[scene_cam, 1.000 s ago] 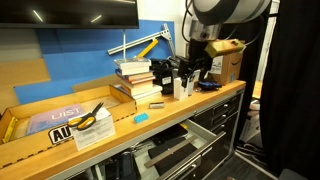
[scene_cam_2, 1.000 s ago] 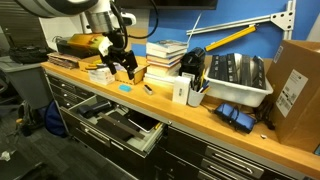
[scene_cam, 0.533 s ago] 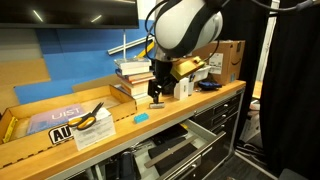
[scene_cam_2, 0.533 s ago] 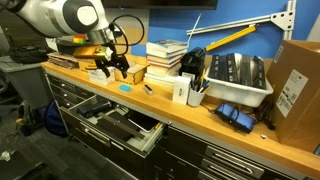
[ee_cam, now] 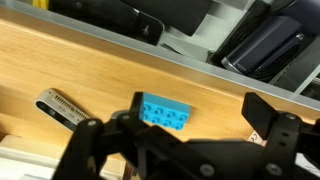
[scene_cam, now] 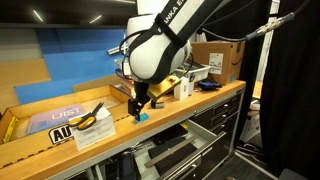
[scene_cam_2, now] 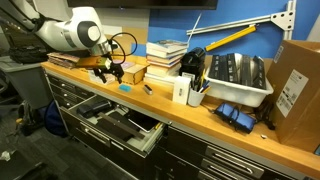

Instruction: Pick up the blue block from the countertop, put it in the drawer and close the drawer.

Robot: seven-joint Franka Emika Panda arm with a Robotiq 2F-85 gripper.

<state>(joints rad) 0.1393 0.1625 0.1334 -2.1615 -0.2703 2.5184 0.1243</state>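
The blue block (scene_cam_2: 124, 88) (ee_cam: 165, 111) lies below my gripper, off-center to the left in the wrist view. My gripper should move that way next and lower both fingers around it.
The blue block (scene_cam: 141, 117) lies flat on the wooden countertop (scene_cam: 195, 100) near its front edge. It also shows in an exterior view (scene_cam_2: 125, 88) and in the wrist view (ee_cam: 165, 112). My gripper (scene_cam: 138, 104) hangs just above the block, open and empty, also seen in an exterior view (scene_cam_2: 112, 72). In the wrist view the gripper (ee_cam: 200, 118) has one finger next to the block and the other well to its right. The drawer (scene_cam: 172, 152) stands pulled open below the countertop, with dark items inside (scene_cam_2: 118, 124).
A stack of books (scene_cam_2: 165, 55), a white bin (scene_cam_2: 238, 82) and a cardboard box (scene_cam_2: 296, 85) stand along the countertop. A yellow-and-black tool (scene_cam: 88, 118) lies on a sheet. A small silver-grey item (ee_cam: 60, 108) lies beside the block.
The arm has swung along the countertop from the books to the blue block and dropped low over it. The block and drawer have not moved.
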